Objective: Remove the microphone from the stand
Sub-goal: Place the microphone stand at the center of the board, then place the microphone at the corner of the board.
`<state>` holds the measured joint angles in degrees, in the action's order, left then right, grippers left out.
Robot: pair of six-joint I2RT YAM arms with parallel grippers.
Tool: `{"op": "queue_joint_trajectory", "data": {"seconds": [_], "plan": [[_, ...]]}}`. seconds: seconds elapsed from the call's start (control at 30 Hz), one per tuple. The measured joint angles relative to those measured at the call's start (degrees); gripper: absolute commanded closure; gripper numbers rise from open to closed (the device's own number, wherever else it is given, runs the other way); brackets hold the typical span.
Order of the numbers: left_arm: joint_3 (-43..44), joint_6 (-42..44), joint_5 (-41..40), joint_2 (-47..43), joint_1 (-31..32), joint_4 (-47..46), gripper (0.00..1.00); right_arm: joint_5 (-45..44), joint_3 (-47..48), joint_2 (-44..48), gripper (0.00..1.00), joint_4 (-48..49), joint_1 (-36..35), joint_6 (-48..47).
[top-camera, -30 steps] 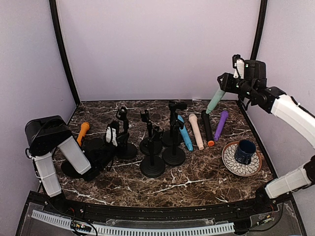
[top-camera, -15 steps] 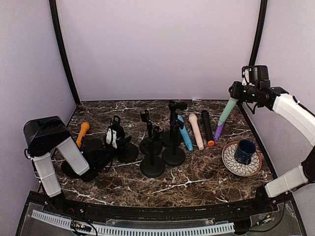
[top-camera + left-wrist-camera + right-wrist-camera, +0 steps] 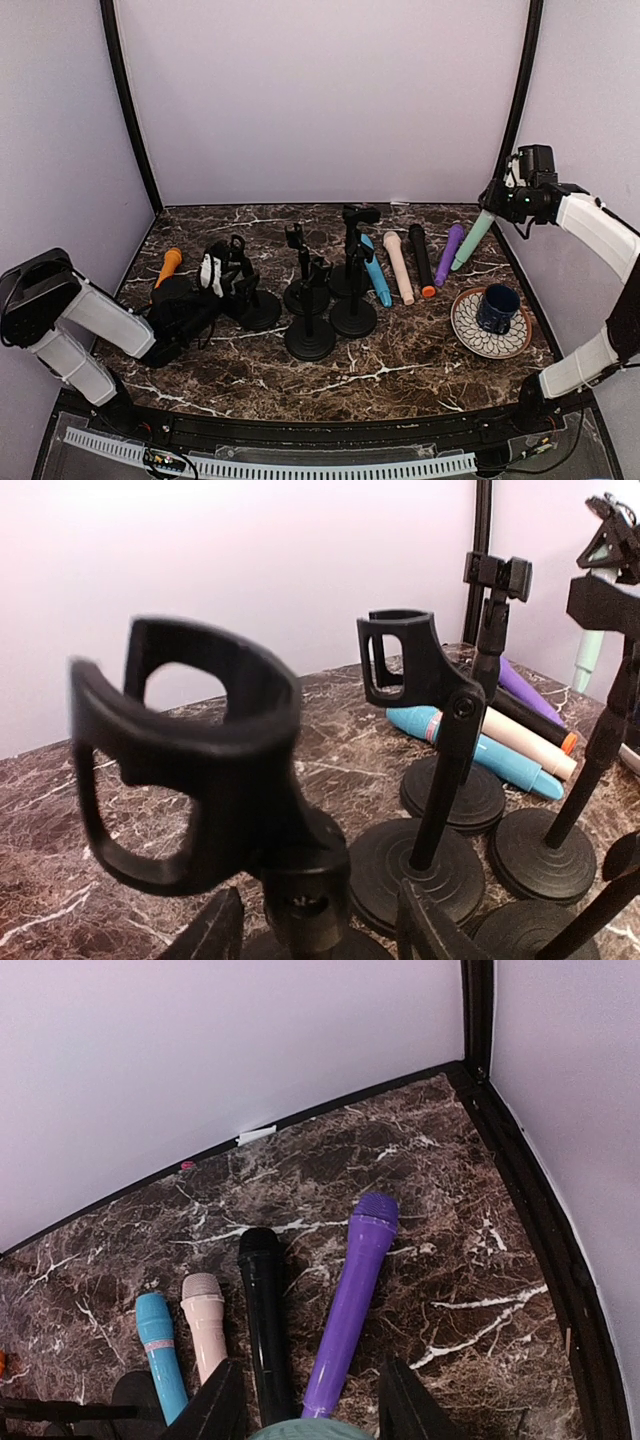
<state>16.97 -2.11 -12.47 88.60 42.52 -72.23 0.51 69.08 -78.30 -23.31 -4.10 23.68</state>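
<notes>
The mint-green microphone's head is still high, so my right gripper will lower it next to the bare table [image 3: 481, 248] [image 3: 424, 1308] beside the purple microphone.
My right gripper [image 3: 493, 206] is shut on the head end of a mint-green microphone [image 3: 470, 242], which hangs slanted above the table's far right, next to a purple microphone [image 3: 449, 254]. In the right wrist view the green microphone [image 3: 305, 1430] shows between my fingers [image 3: 220, 1400]. My left gripper [image 3: 220, 272] is low at the left, its fingers [image 3: 430, 920] apart on either side of the post of an empty black stand [image 3: 200, 750], not touching it. Several more empty black stands [image 3: 310, 330] fill the middle of the table.
Black [image 3: 421, 260], pink [image 3: 398, 266] and blue [image 3: 376, 272] microphones lie side by side right of the stands. An orange microphone [image 3: 168, 270] lies at the far left. A patterned plate [image 3: 470, 330] with a dark mug [image 3: 497, 306] sits at the right front.
My right gripper has carried the green microphone to the right and lower, toward the purple one. My left arm has dropped lower and the gripper has shifted slightly left at the stand.
</notes>
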Motion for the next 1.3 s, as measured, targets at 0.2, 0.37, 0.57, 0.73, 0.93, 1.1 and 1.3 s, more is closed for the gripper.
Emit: {"op": "queue_joint_trajectory", "data": {"seconds": [0.2,0.37,0.57,0.73,0.93,1.1,1.3], "plan": [[2.73,-2.60,-0.35,-17.27,-0.46,24.63,0.43,3.17,-0.13,-4.44,0.85,-0.92,2.78,0.00],[7.82,-4.98,1.29,-26.29,-2.38,45.53,0.43,5.55,-0.33,-7.89,0.85,-0.98,5.11,0.00],[17.88,-8.63,6.12,-30.64,-7.32,65.77,0.37,8.59,-0.87,-13.53,0.76,1.55,9.51,1.14],[29.40,-8.17,13.22,-30.05,-14.19,78.34,0.34,12.35,-0.96,-17.99,0.65,5.44,11.74,3.41],[34.58,-5.64,20.96,-25.27,-26.82,85.68,0.31,15.98,-0.68,-24.06,0.53,9.29,12.13,6.91],[32.46,-5.03,21.81,-22.91,-33.16,87.49,0.26,16.22,-0.63,-30.32,0.45,11.15,12.13,7.26],[31.69,-3.39,18.64,-21.94,-34.03,89.18,0.21,16.57,-0.57,-33.68,0.37,13.55,12.11,7.80]]}}
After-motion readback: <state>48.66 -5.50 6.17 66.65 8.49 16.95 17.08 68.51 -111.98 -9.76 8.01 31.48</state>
